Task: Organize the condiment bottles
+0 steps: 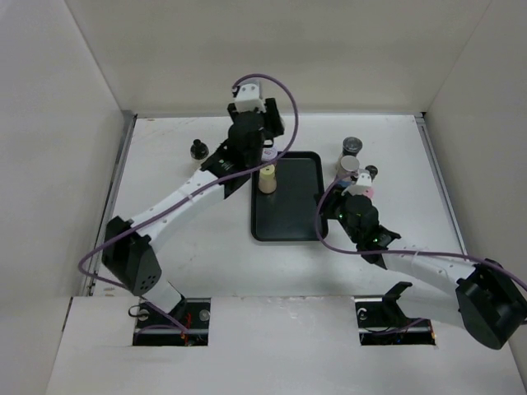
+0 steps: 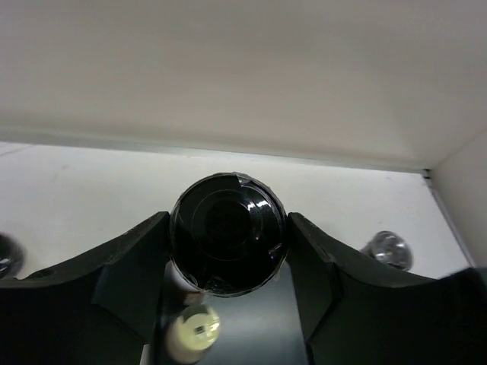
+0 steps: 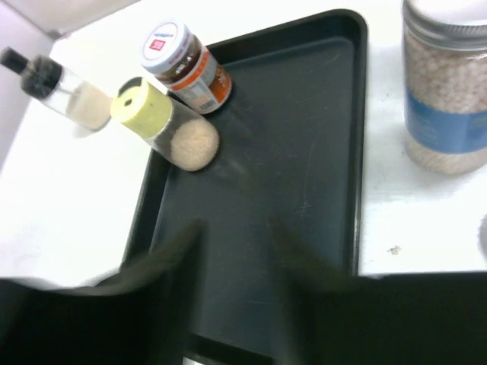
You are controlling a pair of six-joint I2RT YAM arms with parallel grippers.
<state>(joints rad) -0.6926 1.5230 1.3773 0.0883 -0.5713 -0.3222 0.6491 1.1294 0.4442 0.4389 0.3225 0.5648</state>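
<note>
The dark bottle goes down to the right in the top view next. My left gripper releases it, since empty tray bottom beside the lilac-lidded bottle (image 1: pixel 269 154) lies below.
My left gripper (image 2: pixel 228 228) is shut on a dark bottle with a glossy black cap (image 2: pixel 228 236), held above the far left corner of the black tray (image 1: pixel 288 222). In the tray below stand a cream-capped bottle (image 1: pixel 268 179) (image 3: pixel 163 125) of beige powder and a lilac-lidded bottle (image 1: pixel 269 154) (image 3: pixel 183 68) with a brown label. The left gripper (image 1: pixel 262 146) hides the held bottle from the top view. My right gripper (image 3: pixel 236 228) hovers over the tray's near right part, its fingers blurred, a narrow gap between them with nothing in it.
A small clear bottle with a black stopper (image 1: pixel 198 149) (image 3: pixel 57 87) stands on the table left of the tray. Right of the tray are a grey-lidded jar (image 1: pixel 352 145), a white-and-blue jar (image 3: pixel 445 91) and a dark-capped one (image 1: pixel 371 172). Walls close the table's far end and both sides.
</note>
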